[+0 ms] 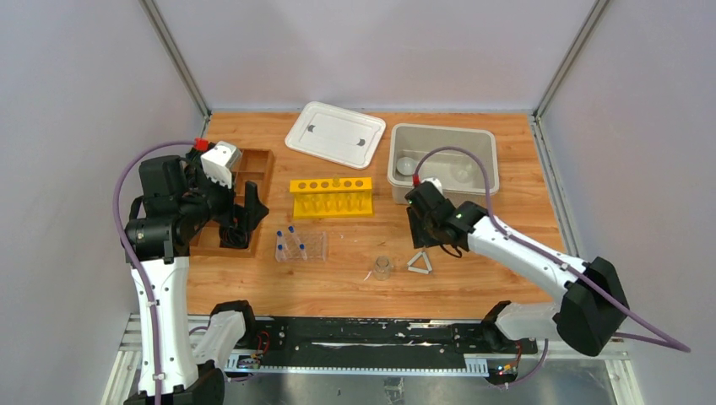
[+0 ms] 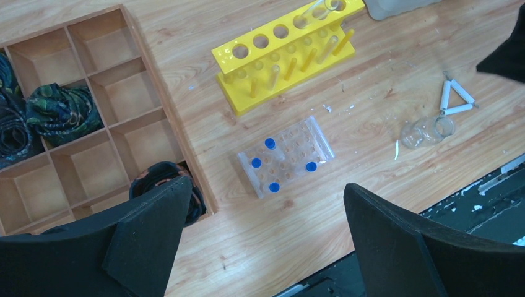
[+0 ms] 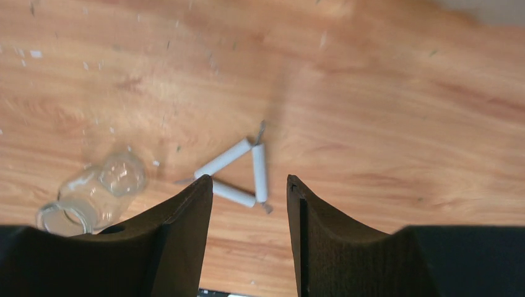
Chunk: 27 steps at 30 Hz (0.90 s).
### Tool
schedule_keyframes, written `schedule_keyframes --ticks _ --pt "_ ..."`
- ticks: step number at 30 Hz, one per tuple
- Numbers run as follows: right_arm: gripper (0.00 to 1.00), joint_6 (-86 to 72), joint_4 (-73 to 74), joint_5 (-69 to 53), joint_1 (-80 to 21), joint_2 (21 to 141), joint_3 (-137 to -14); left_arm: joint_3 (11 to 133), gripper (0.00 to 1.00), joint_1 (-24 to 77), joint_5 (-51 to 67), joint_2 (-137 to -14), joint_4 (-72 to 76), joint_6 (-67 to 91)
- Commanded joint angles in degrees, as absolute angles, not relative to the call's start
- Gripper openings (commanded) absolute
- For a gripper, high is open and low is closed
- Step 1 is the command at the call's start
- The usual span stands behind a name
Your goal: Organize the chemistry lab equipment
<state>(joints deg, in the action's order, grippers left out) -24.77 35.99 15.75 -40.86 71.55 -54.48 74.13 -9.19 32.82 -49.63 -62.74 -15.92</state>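
To grab the white triangle's corner by the beaker, my right gripper will lower its open fingers first, shifting slightly toward the beaker.
A small white triangle (image 3: 259, 173) lies flat on the wooden table, just ahead of my right gripper (image 3: 249, 180), which hovers above it open and holding nothing. A small clear glass beaker (image 3: 93, 198) stands upright to the triangle's left. In the top view the right gripper (image 1: 420, 240) is just behind the triangle (image 1: 420, 263) and the beaker (image 1: 382, 268). A clear plastic rack (image 2: 286, 154) holds several blue-capped tubes (image 2: 270, 143). My left gripper (image 2: 266, 185) hangs wide open and empty, high over the table near the rack.
A yellow test-tube rack (image 1: 332, 196) stands behind the clear rack. A grey bin (image 1: 488, 160) with glassware inside sits at the back right, and its white lid (image 1: 335, 135) lies beside it. A wooden compartment tray (image 1: 253, 164) lies under the left arm.
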Motion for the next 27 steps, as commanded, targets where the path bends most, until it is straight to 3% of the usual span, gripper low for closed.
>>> schedule_keyframes --ticks 1,11,27 --pt "0.51 -32.1 35.5 12.1 -44.7 73.0 -51.4 73.9 1.0 -9.2 33.3 -49.6 -62.3 -16.3" --pt "0.49 -39.4 30.4 5.8 -45.4 79.2 -48.6 73.7 1.0 -9.2 33.8 -48.7 -62.2 -16.4" --pt "0.49 -45.5 31.7 8.5 -45.2 89.5 -48.3 74.6 1.0 -9.2 33.0 -49.1 -62.3 -16.9"
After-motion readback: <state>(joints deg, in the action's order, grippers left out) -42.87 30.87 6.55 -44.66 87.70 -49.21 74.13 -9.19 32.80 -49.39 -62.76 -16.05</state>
